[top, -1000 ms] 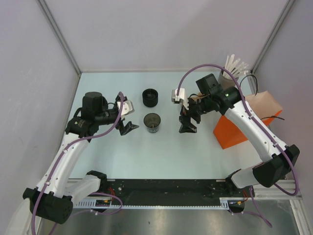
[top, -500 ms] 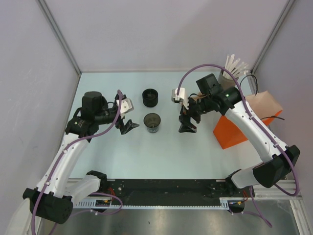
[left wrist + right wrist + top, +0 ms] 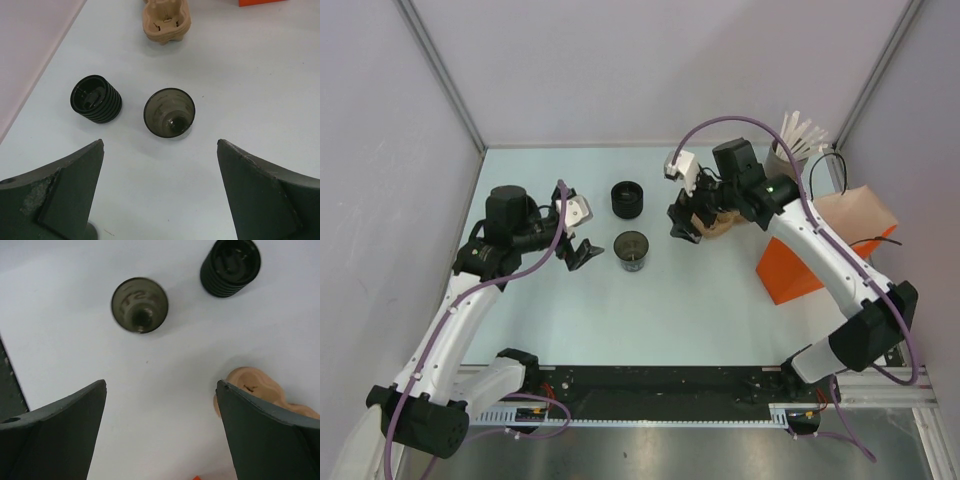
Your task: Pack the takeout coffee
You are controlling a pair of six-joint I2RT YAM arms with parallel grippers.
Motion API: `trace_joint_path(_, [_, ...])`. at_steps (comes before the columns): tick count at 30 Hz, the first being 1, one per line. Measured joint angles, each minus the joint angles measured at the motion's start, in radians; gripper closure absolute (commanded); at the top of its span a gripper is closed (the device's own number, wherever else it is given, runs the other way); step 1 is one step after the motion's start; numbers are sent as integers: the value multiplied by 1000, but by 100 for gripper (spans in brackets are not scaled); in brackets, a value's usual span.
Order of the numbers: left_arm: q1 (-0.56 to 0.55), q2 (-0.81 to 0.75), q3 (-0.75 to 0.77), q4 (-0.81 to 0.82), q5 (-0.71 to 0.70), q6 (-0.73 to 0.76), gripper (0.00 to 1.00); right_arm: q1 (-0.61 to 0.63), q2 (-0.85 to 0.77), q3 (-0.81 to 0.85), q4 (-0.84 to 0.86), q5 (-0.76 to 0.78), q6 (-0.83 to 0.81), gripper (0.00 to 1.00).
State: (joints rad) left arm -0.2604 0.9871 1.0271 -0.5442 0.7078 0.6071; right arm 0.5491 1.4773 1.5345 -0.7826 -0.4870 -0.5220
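Note:
The ribbed piece's unblocked carrier-side rim [image 3: 641, 192] [image 3: 251, 277] is below and outward, so my right gripper should next move outward, to the left in the top view, and down onto it.
The takeout coffee cup [image 3: 632, 248] stands upright near the table's middle, see-through greyish-brown, with no lid on it. It also shows in the left wrist view as the cup [image 3: 169, 112] and in the right wrist view as the cup [image 3: 139, 305]. A black ribbed round piece [image 3: 628, 199] sits just behind it; I cannot tell whether that is the lid. My left gripper [image 3: 585, 226] is open just left of the cup, nothing between its fingers [image 3: 75, 180]. My right gripper [image 3: 686, 212] hangs open right of the cup, beside a tan pulp carrier [image 3: 257, 392].
An orange bag [image 3: 798, 268] stands open at the right edge, brown inside. A grey tub of white sticks [image 3: 798, 140] stands in the back right corner. The tan carrier [image 3: 166, 22] sits between the cup and the bag.
My right gripper has swung back and to the left, from in front of the tan carrier to over it. The left gripper has barely shifted. The cup has not moved.

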Motion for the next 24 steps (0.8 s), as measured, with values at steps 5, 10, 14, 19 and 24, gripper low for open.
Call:
trace_joint_path(5, [1, 0, 0, 1, -32, -8, 0, 0, 119, 19, 138, 88, 118, 6])
trace_joint_path(10, [1, 0, 0, 1, -70, -7, 0, 0, 294, 127, 250, 169, 261, 8])
trace_joint_path(14, [2, -2, 0, -3, -113, -6, 0, 0, 464, 275, 298, 219, 367, 12])
trace_joint_path(19, [2, -15, 0, -26, -164, 1, 0, 0, 648, 446, 337, 283, 450, 17])
trace_joint_path(24, [2, -21, 0, -35, -195, 3, 0, 0, 779, 586, 341, 345, 484, 21])
